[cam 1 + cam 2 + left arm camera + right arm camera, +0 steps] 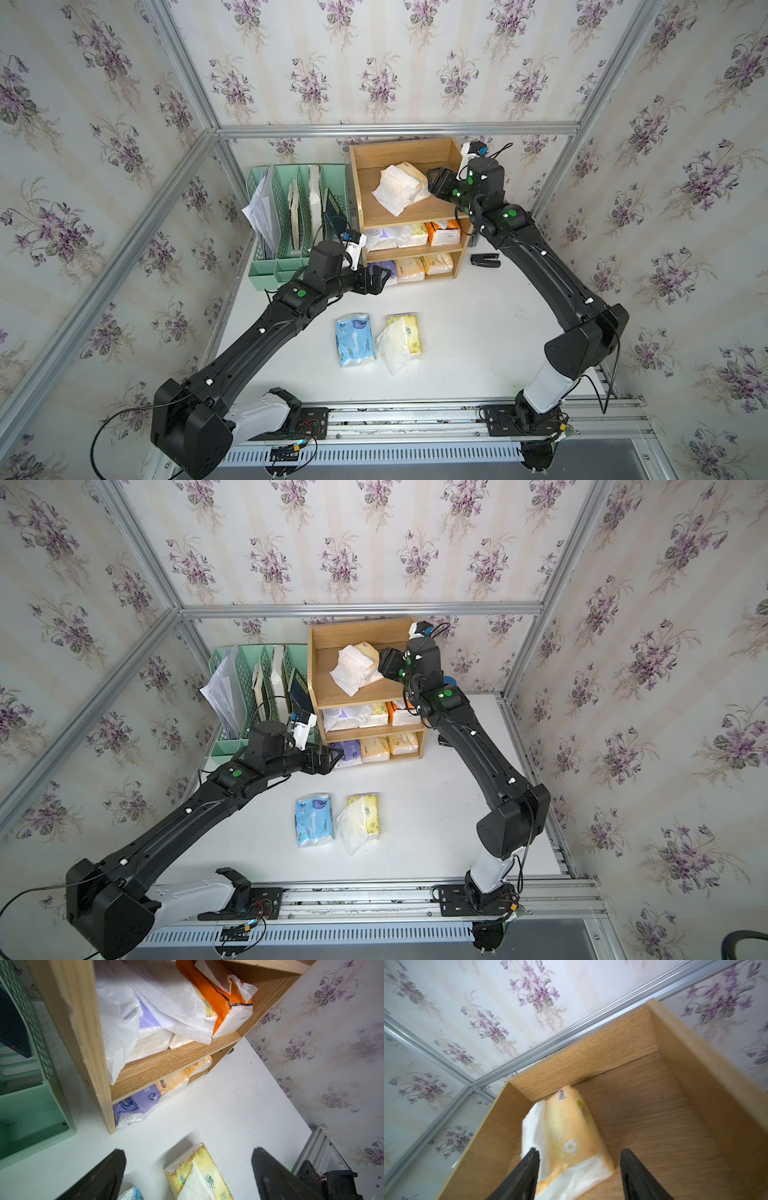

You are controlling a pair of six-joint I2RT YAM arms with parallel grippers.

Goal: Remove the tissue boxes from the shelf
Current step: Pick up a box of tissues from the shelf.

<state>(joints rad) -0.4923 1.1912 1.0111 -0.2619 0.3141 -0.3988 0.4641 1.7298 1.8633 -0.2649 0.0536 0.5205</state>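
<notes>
I should move my right gripper toward the file rack until both fingers are around the near end of the pale yellow pack (421,193) (584,1156), because that end is off-center that way.
The wooden shelf (399,153) (166,1064) stands at the back. A pale yellow tissue pack (401,187) (571,1126) lies on its top tier, between the open fingers of my right gripper (434,178) (579,1150); one finger overlaps it, the other stands apart. The middle tier holds a white-purple pack, a yellow one and an orange pack (442,232) (224,1005). A purple pack (384,268) (137,1103) and two yellow ones fill the bottom tier. My left gripper (380,278) (189,1159) hangs open and empty before the purple pack. On the table lie a light blue pack (354,338) and a yellow pack (401,340) (199,1176).
A mint-green file rack (291,216) with papers stands left of the shelf, close to my left wrist. A small black object (484,260) lies on the table right of the shelf. Aluminium frame bars and papered walls close in the back and sides.
</notes>
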